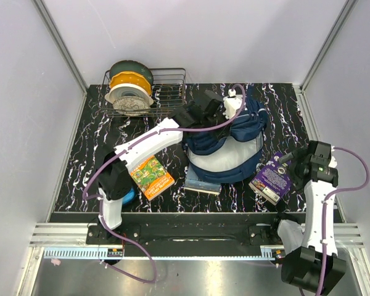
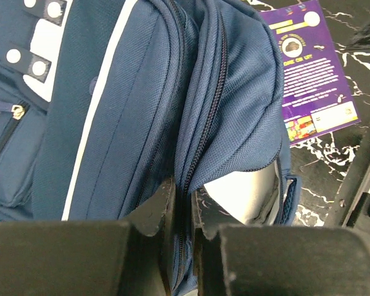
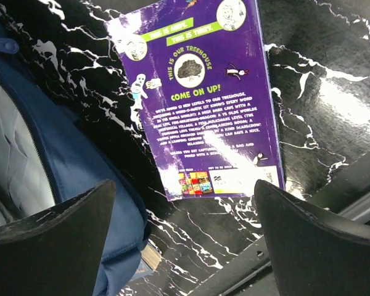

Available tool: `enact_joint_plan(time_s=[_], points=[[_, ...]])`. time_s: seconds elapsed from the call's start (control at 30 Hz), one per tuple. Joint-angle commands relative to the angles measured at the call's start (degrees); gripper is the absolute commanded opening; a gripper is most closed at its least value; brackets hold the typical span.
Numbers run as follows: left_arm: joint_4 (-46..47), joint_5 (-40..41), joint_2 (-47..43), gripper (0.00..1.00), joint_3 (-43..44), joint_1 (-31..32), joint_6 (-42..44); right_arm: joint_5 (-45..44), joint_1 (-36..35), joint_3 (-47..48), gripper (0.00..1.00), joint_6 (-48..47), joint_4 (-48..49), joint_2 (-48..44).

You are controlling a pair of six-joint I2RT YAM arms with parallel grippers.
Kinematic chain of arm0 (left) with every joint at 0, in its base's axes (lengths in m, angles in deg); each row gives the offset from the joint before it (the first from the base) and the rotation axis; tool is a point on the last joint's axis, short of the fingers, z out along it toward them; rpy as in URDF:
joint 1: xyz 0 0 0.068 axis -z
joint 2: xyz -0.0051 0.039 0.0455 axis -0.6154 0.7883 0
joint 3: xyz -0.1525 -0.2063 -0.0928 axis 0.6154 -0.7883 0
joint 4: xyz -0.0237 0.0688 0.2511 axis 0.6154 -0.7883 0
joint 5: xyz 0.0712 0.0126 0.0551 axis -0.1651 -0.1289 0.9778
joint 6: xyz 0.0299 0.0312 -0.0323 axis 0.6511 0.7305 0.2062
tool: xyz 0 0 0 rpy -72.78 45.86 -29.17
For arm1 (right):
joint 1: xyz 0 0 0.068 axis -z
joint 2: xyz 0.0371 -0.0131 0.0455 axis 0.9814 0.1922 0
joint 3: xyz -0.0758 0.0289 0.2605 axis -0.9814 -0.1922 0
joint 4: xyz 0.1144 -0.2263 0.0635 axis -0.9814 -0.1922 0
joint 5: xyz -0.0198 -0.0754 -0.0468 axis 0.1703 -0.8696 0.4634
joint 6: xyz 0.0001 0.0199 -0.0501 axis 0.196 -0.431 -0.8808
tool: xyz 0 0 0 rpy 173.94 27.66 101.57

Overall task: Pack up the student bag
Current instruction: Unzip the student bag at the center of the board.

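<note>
The bag's zipper edge comes back and down over the bag's opening next, where light grey lining still shows, drawn by my left gripper, which then releases.
The navy student bag lies in the middle of the table with its light grey lining showing at the open mouth. My left gripper is at the bag's far end, shut on the zipper edge of the bag. A purple book lies flat on the table to the right of the bag; it also shows in the right wrist view. My right gripper is open and empty, just above the near end of the book, with the bag's side by its left finger.
A wire rack with dishes stands at the back left. An orange and green book lies at the front left. A blue-grey book pokes out from under the bag's near edge. The table's front rail is close to the right gripper.
</note>
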Motion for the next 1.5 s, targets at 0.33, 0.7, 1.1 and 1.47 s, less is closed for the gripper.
enact_joint_plan(time_s=[0.33,0.7,1.1,1.47], points=[[2.34,-11.30,14.12,0.00,9.11,2.93,1.54,1.25,3.93,-11.34,1.00,4.48,15.23,4.39],[-1.61,-6.06,17.12,0.00,10.26,4.43,0.40,-5.89,4.11,-12.93,1.00,8.62,15.76,4.37],[1.54,-5.39,1.74,0.99,-6.09,-4.63,-0.30,-3.51,5.51,-13.54,1.00,6.69,17.00,5.26],[11.28,-17.62,0.50,0.99,2.00,4.51,-4.68,-0.70,11.48,-12.05,1.00,3.18,17.00,7.80]])
